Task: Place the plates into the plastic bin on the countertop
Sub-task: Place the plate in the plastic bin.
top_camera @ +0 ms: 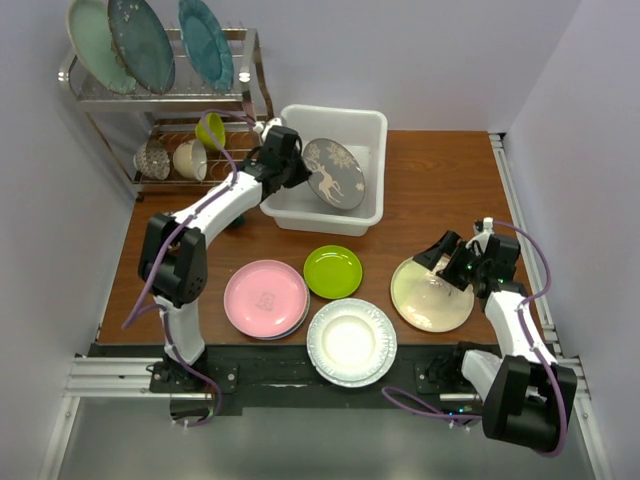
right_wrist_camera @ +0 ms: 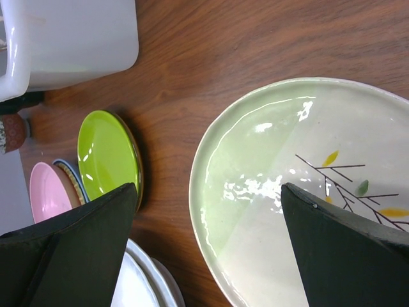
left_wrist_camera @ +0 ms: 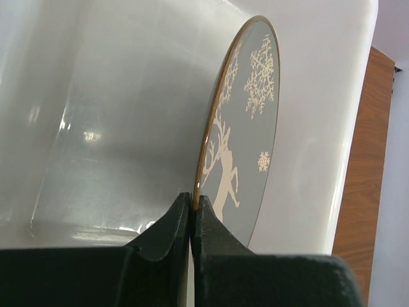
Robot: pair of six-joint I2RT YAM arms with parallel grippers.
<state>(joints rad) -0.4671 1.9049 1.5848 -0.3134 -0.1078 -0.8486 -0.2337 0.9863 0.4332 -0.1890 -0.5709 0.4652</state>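
I should next lower my left gripper toward the bottom of the bin and let go of the grey deer plate's rim there, because the tilted plate is already inside the sides of the bin.
My left gripper (top_camera: 300, 166) (left_wrist_camera: 193, 198) is shut on the rim of the grey deer plate (top_camera: 335, 172) (left_wrist_camera: 246, 128). It holds the plate on edge, tilted, inside the white plastic bin (top_camera: 330, 216) (left_wrist_camera: 128, 96). On the countertop (top_camera: 430, 180) lie a pink plate (top_camera: 265, 297) (right_wrist_camera: 46, 195), a lime green plate (top_camera: 333, 271) (right_wrist_camera: 105, 153), a white fluted plate (top_camera: 351, 342) (right_wrist_camera: 137, 281) and a cream plate (top_camera: 432, 295) (right_wrist_camera: 307, 147). My right gripper (top_camera: 452, 262) (right_wrist_camera: 208, 186) hangs open just above the cream plate's left rim, with nothing between its fingers.
A metal wire dish rack (top_camera: 160, 100) stands at the back left with three large teal and pale green plates on top and bowls and cups below. Another plate's rim (right_wrist_camera: 67, 173) shows under the pink one. Walls close in left and right.
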